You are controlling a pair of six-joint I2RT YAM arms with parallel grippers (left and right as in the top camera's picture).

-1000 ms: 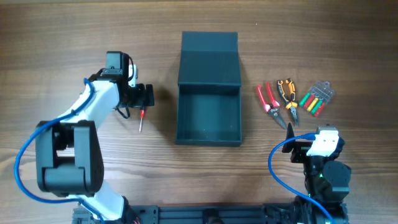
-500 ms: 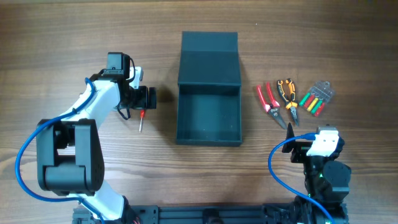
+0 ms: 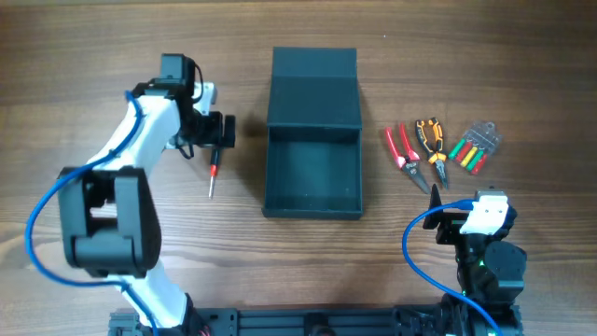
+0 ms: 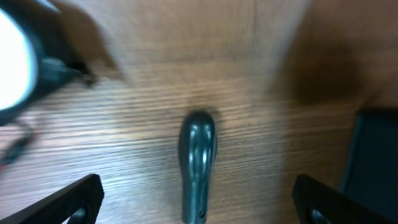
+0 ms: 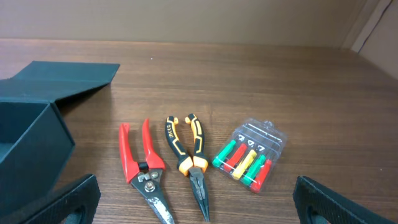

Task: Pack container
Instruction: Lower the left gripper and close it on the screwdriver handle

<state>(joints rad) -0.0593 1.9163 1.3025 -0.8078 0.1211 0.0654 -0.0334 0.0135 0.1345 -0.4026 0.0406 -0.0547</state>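
The screwdriver's dark handle (image 3: 216,153) (image 4: 197,171) is below my open fingers, which are already on either side of it. My left gripper should go down onto the handle next and close there.
The container (image 3: 312,207) is a dark teal-grey box at the table's middle, open, with its lid (image 3: 314,89) lying flat behind it. A screwdriver (image 3: 214,171) with a black and red handle lies on the table to its left. My left gripper (image 3: 220,133) is open just beyond the handle end. In the left wrist view the dark handle (image 4: 198,163) lies between my spread fingers (image 4: 198,210), untouched, with the container's wall (image 4: 379,165) at the right. My right gripper (image 3: 452,213) is open and empty near the front right; its fingers (image 5: 199,214) face the tools.
Right of the container lie red-handled snips (image 3: 401,149) (image 5: 144,168), orange-and-black pliers (image 3: 431,142) (image 5: 189,158) and a clear case of coloured bits (image 3: 474,147) (image 5: 249,154). The container's corner (image 5: 31,143) and its lid (image 5: 68,78) show at the left of the right wrist view.
My left gripper has moved a little toward the far side, uncovering more of the screwdriver's handle. The screwdriver has not moved. The right arm is still.
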